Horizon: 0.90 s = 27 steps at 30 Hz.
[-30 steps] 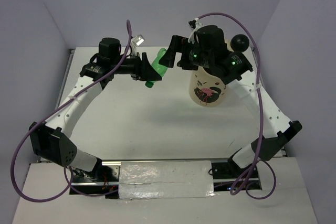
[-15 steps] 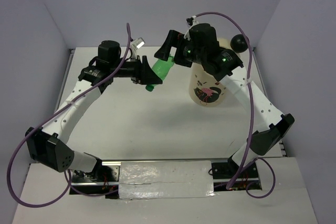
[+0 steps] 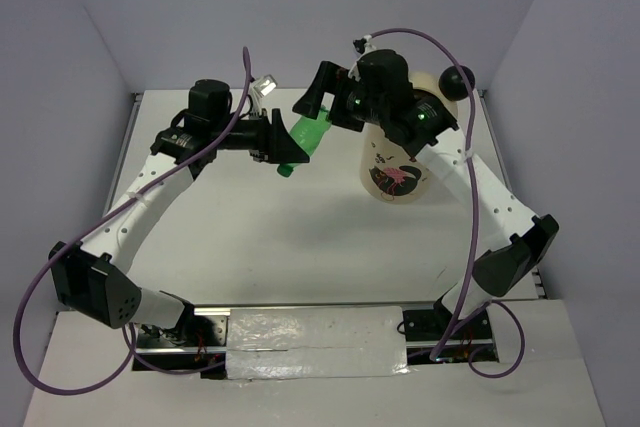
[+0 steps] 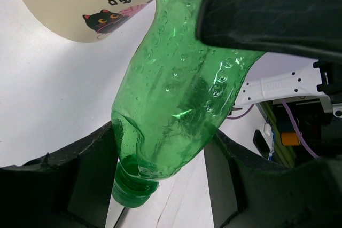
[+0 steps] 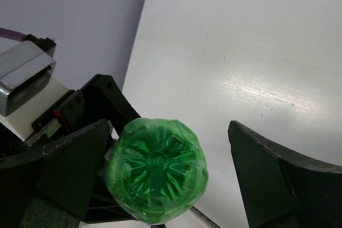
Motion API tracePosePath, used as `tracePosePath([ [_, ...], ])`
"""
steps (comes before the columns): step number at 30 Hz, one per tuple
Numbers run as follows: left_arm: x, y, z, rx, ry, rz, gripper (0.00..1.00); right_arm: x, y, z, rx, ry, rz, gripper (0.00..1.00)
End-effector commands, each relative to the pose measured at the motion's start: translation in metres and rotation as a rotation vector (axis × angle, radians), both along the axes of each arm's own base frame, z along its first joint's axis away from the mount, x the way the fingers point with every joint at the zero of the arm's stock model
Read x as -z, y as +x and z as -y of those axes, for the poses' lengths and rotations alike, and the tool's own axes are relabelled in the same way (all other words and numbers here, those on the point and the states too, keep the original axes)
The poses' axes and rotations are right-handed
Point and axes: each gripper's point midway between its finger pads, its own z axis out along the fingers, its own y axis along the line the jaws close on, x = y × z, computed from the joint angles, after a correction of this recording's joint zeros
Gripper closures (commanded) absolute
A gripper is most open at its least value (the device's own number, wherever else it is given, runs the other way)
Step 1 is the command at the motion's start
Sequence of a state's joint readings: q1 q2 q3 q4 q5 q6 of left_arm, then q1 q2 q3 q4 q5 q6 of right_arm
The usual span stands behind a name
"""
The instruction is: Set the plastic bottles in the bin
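Observation:
The bottle's base [image 3: 322, 115] [image 5: 155, 177] already lies between the open fingers, so my right gripper stays there and next draws its fingers together to close around it.
The green-tinted plastic bottle [image 3: 306, 134] hangs tilted in the air, cap down, left of the bin [image 3: 400, 162]. My left gripper [image 3: 285, 142] is shut on its neck and shoulder, as the left wrist view [image 4: 160, 177] shows, with the bottle [image 4: 181, 89] between both fingers. My right gripper [image 3: 318, 107] is open around the bottle's base [image 5: 155, 177]. Its left finger is against the bottle and its right finger [image 5: 283, 185] stands well apart. The cream bin with the cat print also shows in the left wrist view [image 4: 59, 9]. The other bottles are out of view.
One black ball ear [image 3: 460, 80] sticks up from the bin's far rim, partly behind my right arm. The white table [image 3: 300, 237] ends at grey walls at the back and sides.
My right gripper has shifted slightly left at the bottle's base, jaws open. My left gripper has held the green bottle nearly still.

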State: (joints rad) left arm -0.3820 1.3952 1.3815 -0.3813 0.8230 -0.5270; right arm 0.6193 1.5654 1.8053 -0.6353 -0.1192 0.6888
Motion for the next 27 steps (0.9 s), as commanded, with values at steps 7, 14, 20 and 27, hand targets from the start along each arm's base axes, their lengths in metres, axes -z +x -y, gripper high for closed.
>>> tracePosePath([
  [7, -0.020, -0.002, 0.001, 0.008, -0.035, 0.073, 0.67, -0.002, -0.011, 0.006, 0.004, 0.020, 0.032, 0.03],
  [14, -0.019, 0.000, 0.001, 0.001, -0.031, 0.071, 0.66, -0.008, -0.013, 0.008, 0.008, 0.030, 0.047, 0.36],
  [20, -0.020, 0.001, 0.001, -0.010, -0.033, 0.071, 0.39, -0.023, -0.018, 0.013, 0.013, 0.040, 0.077, 0.50],
  [27, -0.031, 0.003, -0.006, -0.057, -0.011, 0.119, 0.11, -0.030, -0.016, 0.056, 0.157, -0.082, 0.151, 0.51],
])
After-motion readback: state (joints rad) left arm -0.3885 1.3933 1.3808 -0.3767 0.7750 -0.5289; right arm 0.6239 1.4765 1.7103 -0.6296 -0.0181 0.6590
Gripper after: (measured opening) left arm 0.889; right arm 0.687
